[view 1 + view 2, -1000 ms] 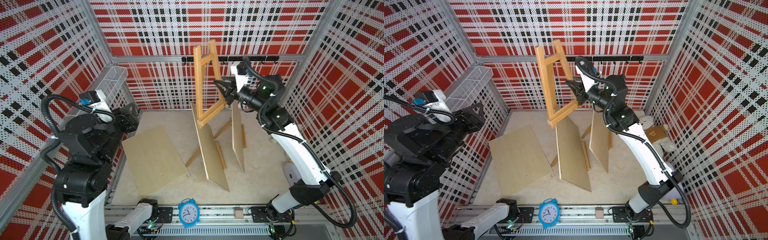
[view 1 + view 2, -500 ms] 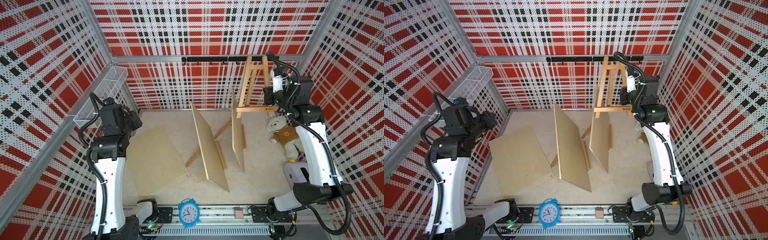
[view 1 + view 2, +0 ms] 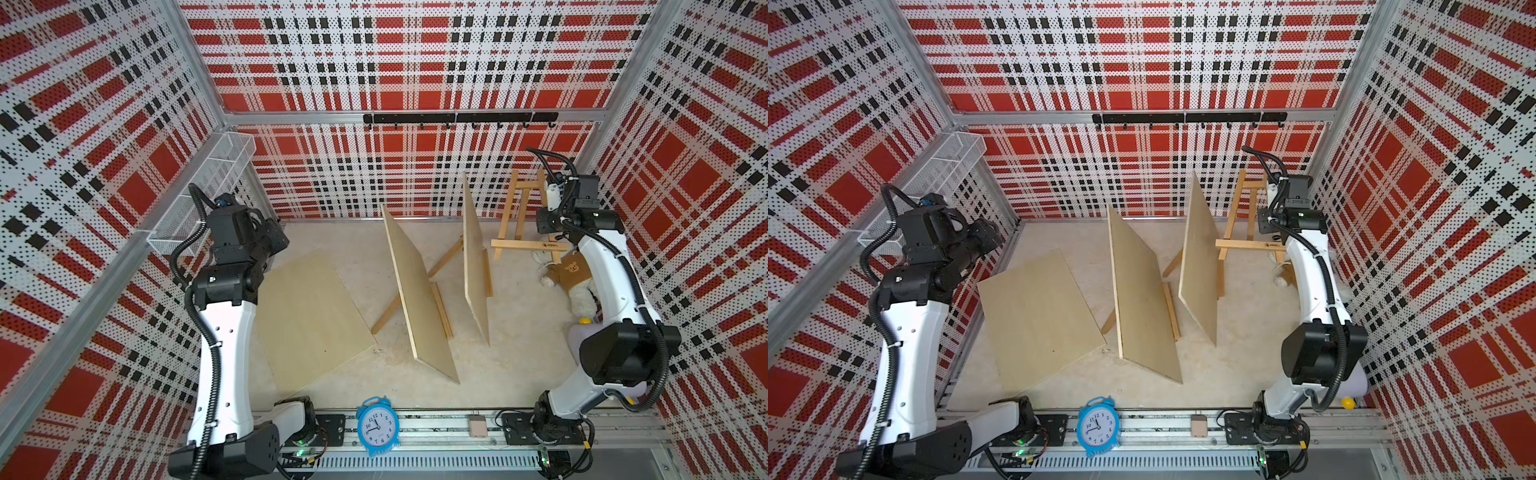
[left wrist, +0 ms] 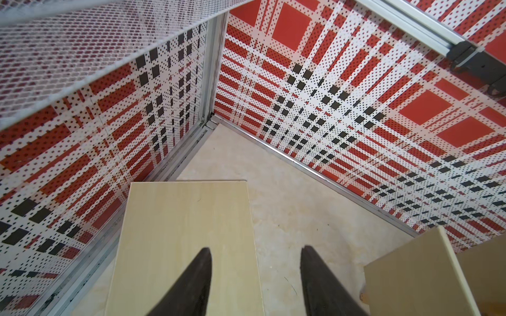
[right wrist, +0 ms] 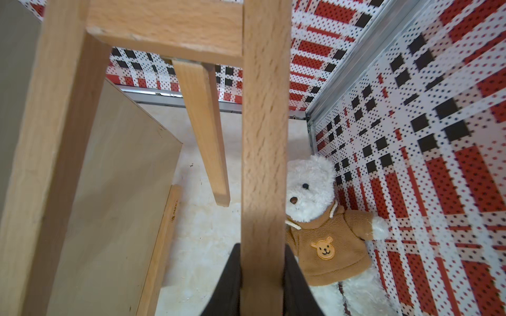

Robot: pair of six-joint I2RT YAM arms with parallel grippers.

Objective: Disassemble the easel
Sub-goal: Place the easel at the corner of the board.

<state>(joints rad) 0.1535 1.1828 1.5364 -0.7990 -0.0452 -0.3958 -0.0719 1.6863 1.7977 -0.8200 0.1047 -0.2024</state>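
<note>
The easel in my right gripper goes down to the bare floor to the right of the standing boards next for release, because the easel still hangs above the floor.
A small wooden easel (image 3: 510,216) (image 3: 1235,216) hangs upright in the air at the back right corner, its ledge bar (image 3: 528,245) well above the floor. My right gripper (image 3: 546,192) (image 5: 262,246) is shut on the easel's right front leg (image 5: 262,136) near its middle. The hinged rear leg (image 5: 202,131) hangs free behind it. My left gripper (image 3: 279,240) (image 4: 255,248) is open and holds nothing, at the left wall above a flat board (image 3: 311,316) (image 4: 186,240).
Two more boards (image 3: 419,291) (image 3: 473,257) lean on other easels mid-floor, whose legs (image 3: 444,259) stick out. A teddy bear (image 3: 575,274) (image 5: 315,219) lies under my right arm. A blue clock (image 3: 377,426) stands at the front rail, and a wire basket (image 3: 208,191) hangs on the left wall.
My right gripper has carried the easel from high over the middle boards to the back right corner and lowered it. My left arm has dropped back toward the left wall.
</note>
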